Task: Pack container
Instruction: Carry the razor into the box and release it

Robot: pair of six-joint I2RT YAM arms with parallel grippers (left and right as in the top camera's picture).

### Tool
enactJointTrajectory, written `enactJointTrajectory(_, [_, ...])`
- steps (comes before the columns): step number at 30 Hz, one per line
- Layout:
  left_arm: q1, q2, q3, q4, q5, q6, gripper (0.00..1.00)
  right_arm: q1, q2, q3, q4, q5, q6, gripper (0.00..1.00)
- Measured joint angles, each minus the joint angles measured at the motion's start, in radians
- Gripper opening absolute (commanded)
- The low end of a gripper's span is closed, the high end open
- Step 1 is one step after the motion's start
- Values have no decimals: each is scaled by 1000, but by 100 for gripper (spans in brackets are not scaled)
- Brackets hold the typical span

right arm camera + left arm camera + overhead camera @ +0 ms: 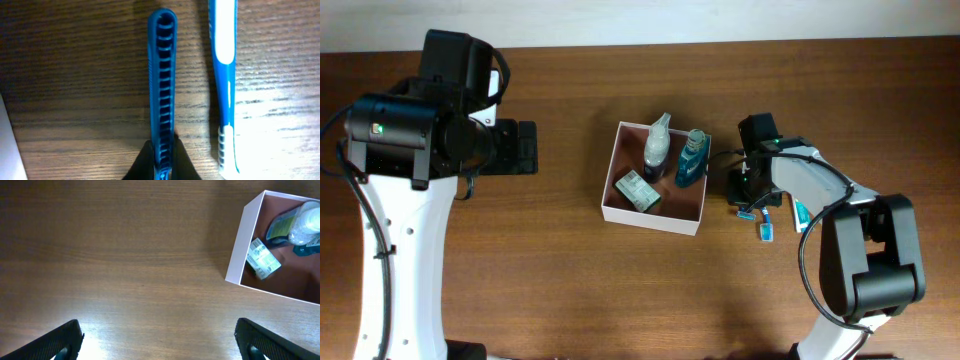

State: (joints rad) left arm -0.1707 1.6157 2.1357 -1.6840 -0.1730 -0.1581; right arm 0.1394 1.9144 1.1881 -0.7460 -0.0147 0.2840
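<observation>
My right gripper lifts, turns and swings over the container [620, 213] next to release the razor handle beside the labelled pack, where the container's bare bottom shows.
The container [620, 213] is a square white-walled box with a pinkish-brown inside, at the table's middle. It also shows in the left wrist view [239, 255]. Inside are a clear bottle [658, 145], a blue bottle [692, 158] and a small labelled pack [638, 190]. My right gripper [162, 157] is shut on a blue ribbed razor handle [162, 75], low at the table, just right of the container. A blue-and-white toothbrush [225, 75] lies beside the handle. My left gripper [162, 345] is open and empty over bare wood, left of the container.
The right arm [810, 175] reaches in from the right. Small blue pieces [766, 231] lie on the wood by the right gripper. The left arm's body [410, 130] stands at the far left. The container's white wall [7, 145] is at the right wrist view's left edge.
</observation>
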Motion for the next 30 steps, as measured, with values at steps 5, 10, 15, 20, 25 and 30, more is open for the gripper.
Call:
enactJointTrajectory(5, [0,0,0,0,0,0,99,0,0,13,-80,2,0,4])
enactJointTrajectory(10, [0,0,0,0,0,0,99,0,-1,119,-273,8,0,4])
enactJointTrajectory(15, [0,0,0,0,0,0,99,16,-69,332,-488,3,-2,4])
enactJointTrajectory(20, [0,0,0,0,0,0,99,150,-238,499,-585,-50,-59,4])
enactJointTrajectory(25, [0,0,0,0,0,0,99,378,-324,524,-547,-80,-199,4])
enactJointTrajectory(30, [0,0,0,0,0,0,99,537,-264,523,-468,-32,-403,4])
